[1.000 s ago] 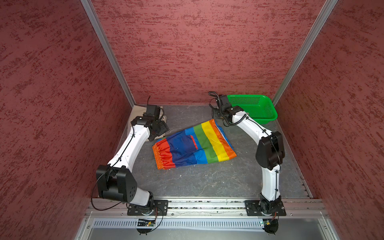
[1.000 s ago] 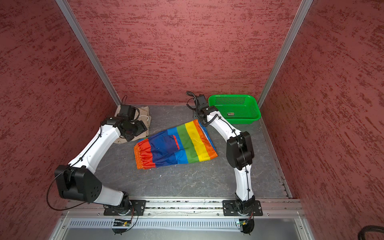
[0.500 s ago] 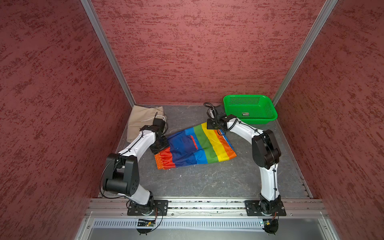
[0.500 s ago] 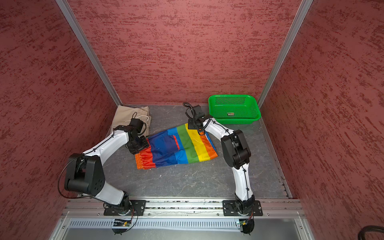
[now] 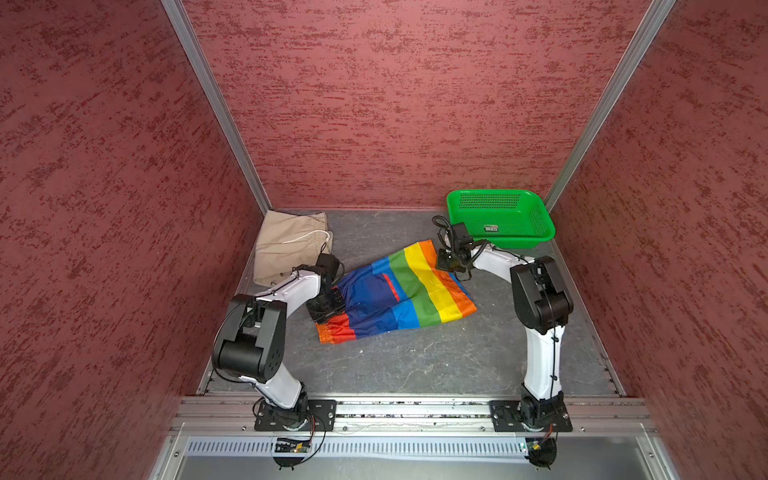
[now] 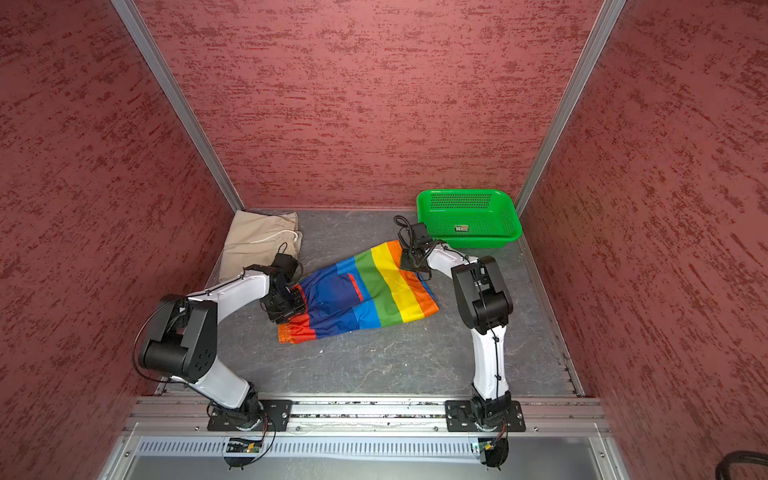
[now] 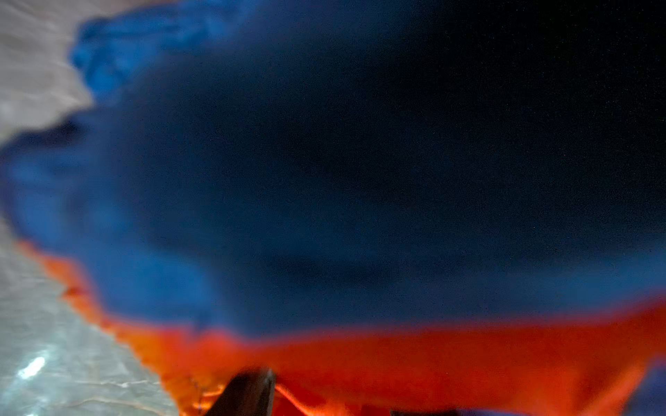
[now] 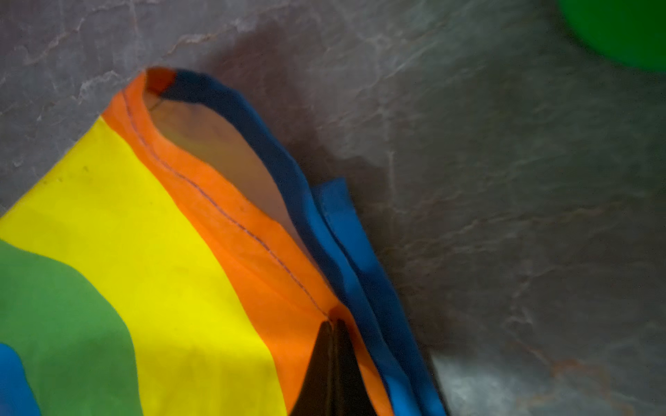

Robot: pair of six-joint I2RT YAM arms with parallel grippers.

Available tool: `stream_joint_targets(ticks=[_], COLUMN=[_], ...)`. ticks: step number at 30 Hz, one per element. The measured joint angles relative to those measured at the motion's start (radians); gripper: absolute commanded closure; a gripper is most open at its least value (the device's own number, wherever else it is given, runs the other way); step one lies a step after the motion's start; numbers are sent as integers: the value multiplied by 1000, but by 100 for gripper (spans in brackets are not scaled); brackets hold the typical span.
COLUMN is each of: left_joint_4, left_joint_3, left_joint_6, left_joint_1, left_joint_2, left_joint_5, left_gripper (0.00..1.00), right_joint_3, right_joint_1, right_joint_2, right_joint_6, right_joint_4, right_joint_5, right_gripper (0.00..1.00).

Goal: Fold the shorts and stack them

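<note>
I will next raise my right gripper and then open it to release the orange leg hem over the grey table near the basket.
The rainbow-striped shorts (image 5: pixel 399 291) (image 6: pixel 365 291) lie flat mid-floor, with the orange waistband toward the left arm. My left gripper (image 5: pixel 328 309) (image 6: pixel 286 309) is down on that waistband. In the left wrist view its fingers (image 7: pixel 252 389) stand apart, with blurred orange and blue cloth (image 7: pixel 324 180) between and beyond them. My right gripper (image 5: pixel 451 264) (image 6: pixel 411 259) (image 8: pixel 333 324) is shut on the orange hem of a leg (image 8: pixel 234 223), which puckers at the tips. The beige shorts (image 5: pixel 286 245) (image 6: pixel 253 241) lie folded in the far left corner, white drawstring on top.
A green perforated basket (image 5: pixel 503 239) (image 6: pixel 469 239) (image 8: pixel 620 32) stands at the back right, just behind the right gripper. Red walls close in three sides. Bare grey floor lies between the rainbow shorts and the front rail.
The left gripper came forward from the beige shorts down onto the rainbow waistband, its jaws narrowing. The right gripper dropped from beside the basket onto the orange hem and shut.
</note>
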Motion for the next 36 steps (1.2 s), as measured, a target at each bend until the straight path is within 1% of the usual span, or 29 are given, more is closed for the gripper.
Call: stream_joint_targets(ticks=[2,6,9,10,12,13,14,15,16,18,22,24,27,30,32,36], left_joint_4=[2,2,0,-1,-5,-10,-19,-26,-32,-44,-53,-59,-70,-80,-85,-62], left_joint_3=[-3,1,14,20,38,49,67,84,98,134,169,180,190,191,191,174], left_joint_6=[-14,-52,-71,-77,-83,-85,-83,-81,-80,-72,-54,-46,-30,-20,-12,-14], left_joint_1=[-38,-126,-180,-192,-206,-205,-199,-187,-173,-115,24,89,157,208,253,367], left_joint_2=[-4,-4,-6,-10,-25,-35,-50,-65,-79,-128,-222,-252,-267,-269,-280,-338], left_joint_5=[13,65,111,125,164,180,195,209,217,225,222,212,204,204,213,249], left_gripper=[52,52,48,46,42,41,40,40,40,40,41,46,47,46,40,35], right_joint_3=[39,173,249,258,253,238,208,163,121,5,-146,-184,-191,-160,-112,-55], right_joint_1=[-1,8,23,30,53,68,89,117,143,235,420,509,590,655,692,761], right_joint_2=[5,25,22,19,-3,-19,-45,-81,-116,-215,-357,-387,-374,-315,-248,-152], right_joint_6=[-9,-27,-43,-50,-69,-83,-101,-123,-143,-193,-249,-258,-254,-254,-257,-280], right_joint_4=[-10,-32,-43,-42,-49,-49,-46,-37,-29,-4,62,90,116,122,123,120], right_joint_5=[-5,-25,-24,-21,-10,0,17,41,59,120,204,221,233,245,253,257], right_gripper=[98,96,90,86,74,66,55,48,43,38,35,36,35,32,30,27])
